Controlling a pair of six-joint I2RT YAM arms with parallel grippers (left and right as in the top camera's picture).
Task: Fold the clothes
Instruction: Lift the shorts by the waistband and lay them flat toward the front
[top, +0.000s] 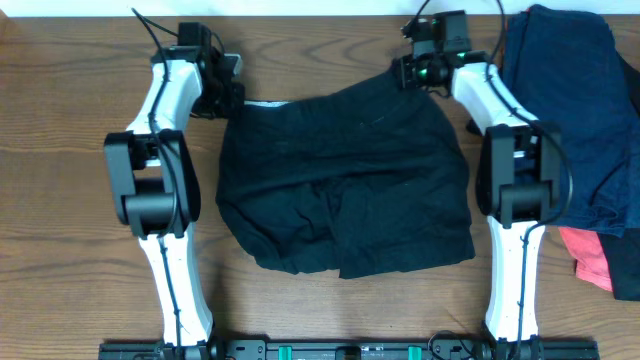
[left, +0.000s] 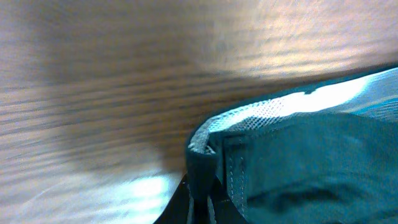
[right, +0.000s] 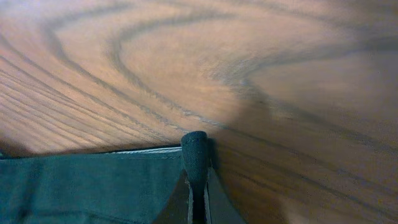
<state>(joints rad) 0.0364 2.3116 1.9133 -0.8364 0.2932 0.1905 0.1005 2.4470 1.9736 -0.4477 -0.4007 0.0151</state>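
Observation:
The right gripper lifts the waistband corner next and carries it outward, since the shorts' legs lie rumpled. It will then release it while still above the table, letting it drop onto the bare wood beyond the waistband (top: 392, 42) (right: 202, 68).
The black shorts (top: 345, 180) lie in the middle of the wooden table, waistband toward the far edge, legs rumpled toward the near edge. My left gripper (top: 228, 95) is shut on the waistband's left corner; the left wrist view shows the pinched fabric (left: 202, 155) and the pale inner lining (left: 323, 99). My right gripper (top: 412, 70) is shut on the waistband's right corner; the right wrist view shows the fold of black fabric (right: 194, 152) between the fingers, close above the table.
A pile of navy-blue garments (top: 580, 110) lies at the right edge of the table. A coral-pink garment (top: 592, 255) pokes out beneath it near the right arm's base. Both arms reach along the shorts' sides.

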